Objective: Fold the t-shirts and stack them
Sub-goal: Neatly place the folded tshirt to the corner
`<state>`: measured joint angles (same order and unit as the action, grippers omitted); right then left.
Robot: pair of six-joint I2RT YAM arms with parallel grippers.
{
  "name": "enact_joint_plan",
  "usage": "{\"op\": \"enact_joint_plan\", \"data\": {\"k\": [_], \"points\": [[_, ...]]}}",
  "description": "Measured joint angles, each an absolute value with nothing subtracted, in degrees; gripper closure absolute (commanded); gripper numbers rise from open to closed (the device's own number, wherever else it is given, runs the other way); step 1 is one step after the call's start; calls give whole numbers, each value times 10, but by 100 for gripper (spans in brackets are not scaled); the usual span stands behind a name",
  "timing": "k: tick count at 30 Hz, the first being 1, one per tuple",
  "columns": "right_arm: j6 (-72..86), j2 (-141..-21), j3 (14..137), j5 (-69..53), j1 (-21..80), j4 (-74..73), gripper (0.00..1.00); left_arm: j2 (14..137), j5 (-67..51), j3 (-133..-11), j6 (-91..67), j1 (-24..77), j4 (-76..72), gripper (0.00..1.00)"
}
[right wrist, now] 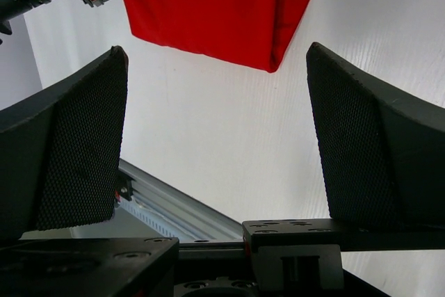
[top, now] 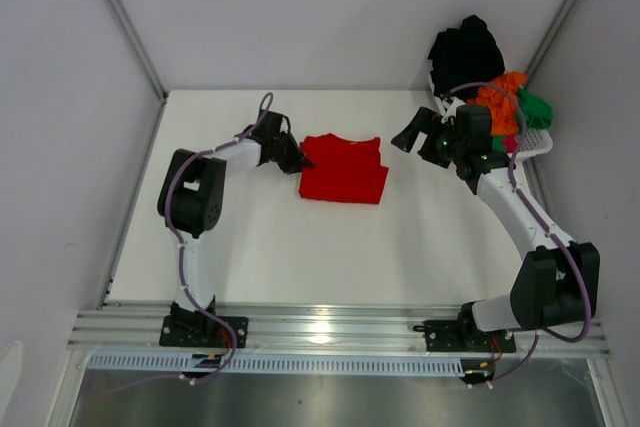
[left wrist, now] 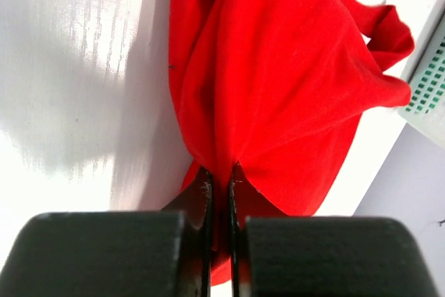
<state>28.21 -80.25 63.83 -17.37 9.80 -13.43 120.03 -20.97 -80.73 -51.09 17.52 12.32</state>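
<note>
I should pull the red t-shirt [top: 343,170] outward with my left gripper, away from the basket, and let go of it at the far table corner [top: 192,112] opposite the basket, since that corner is bare.
A bright red t-shirt [top: 343,170] lies partly folded on the white table near the middle. My left gripper [top: 296,157] is shut on its left edge; in the left wrist view the red cloth [left wrist: 278,81] is pinched between the fingers [left wrist: 206,199]. My right gripper [top: 408,135] is open and empty, above the table right of the shirt; its wrist view shows the red shirt [right wrist: 222,5] beyond the open pads [right wrist: 83,144]. Black [top: 465,52], orange [top: 500,97], green [top: 535,109] and pink [top: 512,144] shirts are piled in the basket at the back right.
A white plastic basket [top: 540,140] stands at the back right corner; its mesh edge shows in the left wrist view [left wrist: 427,88]. Grey walls enclose the table on three sides. An aluminium rail [top: 330,327] runs along the near edge.
</note>
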Motion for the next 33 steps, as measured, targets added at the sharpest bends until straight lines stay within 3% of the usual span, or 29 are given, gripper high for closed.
{"op": "enact_joint_plan", "data": {"k": [14,25,33], "points": [[269,-774,646,-170,99,-135,1,1199,-182,-854,-379,168,193,99],[235,-762,681,-109,96,-166,1,1207,-141,-1038,-266,62,327,99],[222,-772,702,-55,86,-162,1,1316,-53,-1288,-143,-17,413,99]]}}
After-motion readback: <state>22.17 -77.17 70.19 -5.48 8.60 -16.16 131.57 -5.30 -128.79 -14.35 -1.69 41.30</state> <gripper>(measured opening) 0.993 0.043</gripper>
